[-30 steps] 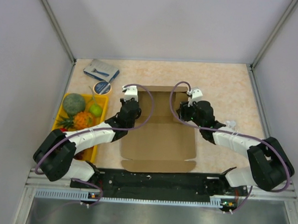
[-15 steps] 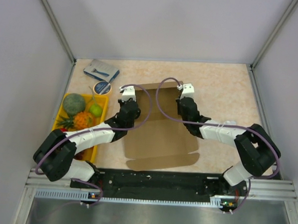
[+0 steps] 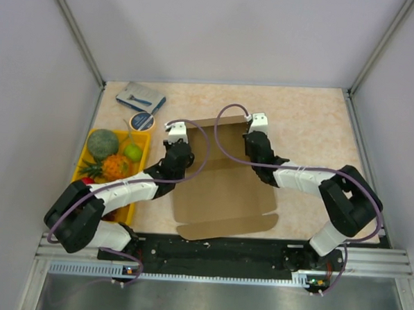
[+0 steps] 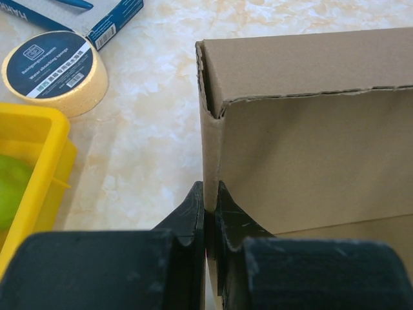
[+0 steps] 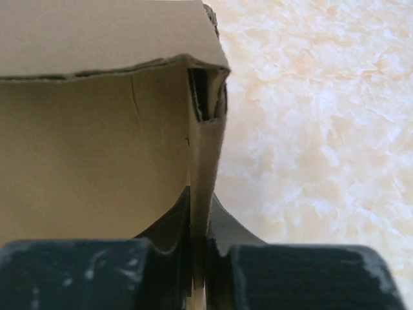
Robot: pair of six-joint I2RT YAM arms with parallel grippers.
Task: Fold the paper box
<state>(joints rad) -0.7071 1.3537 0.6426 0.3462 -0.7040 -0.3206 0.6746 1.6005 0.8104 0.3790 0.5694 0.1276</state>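
Note:
The box lies crooked, so my left gripper will next pull the box's side by the tray [image 4: 211, 152], between its fingers, slightly back and release it.
The paper box [image 3: 222, 190] is a brown corrugated cardboard mailer lying open in the middle of the table, with its far wall standing up and a flat flap at the near edge. My left gripper [image 3: 178, 153] is shut on the box's left side wall, which shows in the left wrist view [image 4: 310, 155] between my fingers [image 4: 210, 197]. My right gripper [image 3: 256, 152] is shut on the right side wall, which shows in the right wrist view [image 5: 97, 142] pinched at my fingertips [image 5: 200, 206].
A yellow tray [image 3: 142, 139] with a melon, a green fruit and a small pineapple stands at the left. A roll of tape [image 3: 141, 121] and a blue-grey flat packet [image 3: 140, 96] lie at the back left. Grey walls enclose the table.
The right gripper has moved inward and the left one slightly outward. The box has turned slightly, with its near flap skewed to the right.

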